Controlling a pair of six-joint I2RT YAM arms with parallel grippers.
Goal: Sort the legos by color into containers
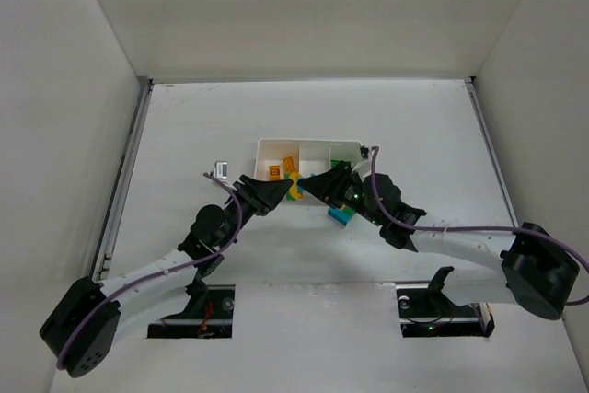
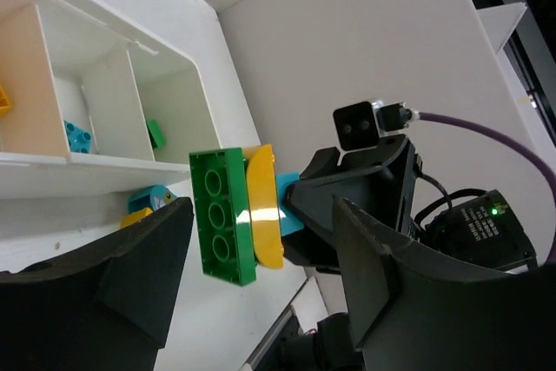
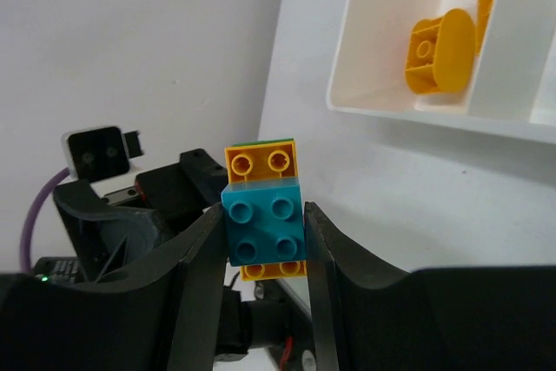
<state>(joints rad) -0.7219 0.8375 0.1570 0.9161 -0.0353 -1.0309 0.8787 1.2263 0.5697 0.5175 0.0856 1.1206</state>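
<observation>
I need to pull the cyan brick off the yellow piece with my right gripper, then go outward over the tray's middle section (image 1: 316,157) (image 3: 544,89) and release it, as another cyan brick is there.
My right gripper (image 3: 263,241) is shut on the cyan brick (image 3: 263,228) of a mixed clump and holds it up in front of the white tray (image 1: 276,146). The clump is a green brick (image 2: 221,215), a yellow piece (image 2: 263,206) and the cyan brick. My left gripper (image 2: 261,215) is open, its fingers wide on either side of the clump's green end without touching it. In the top view the two grippers, left (image 1: 276,192) and right (image 1: 317,187), meet at the clump (image 1: 294,189). The tray's compartments hold yellow pieces (image 3: 439,49), a cyan brick (image 2: 78,136) and a green brick (image 2: 156,134).
A loose cyan and yellow brick (image 2: 149,202) lies on the table by the tray's near wall; a cyan brick (image 1: 342,216) shows under my right arm. The small grey object (image 1: 221,169) left of the tray is my left arm's wrist camera. White walls enclose the table.
</observation>
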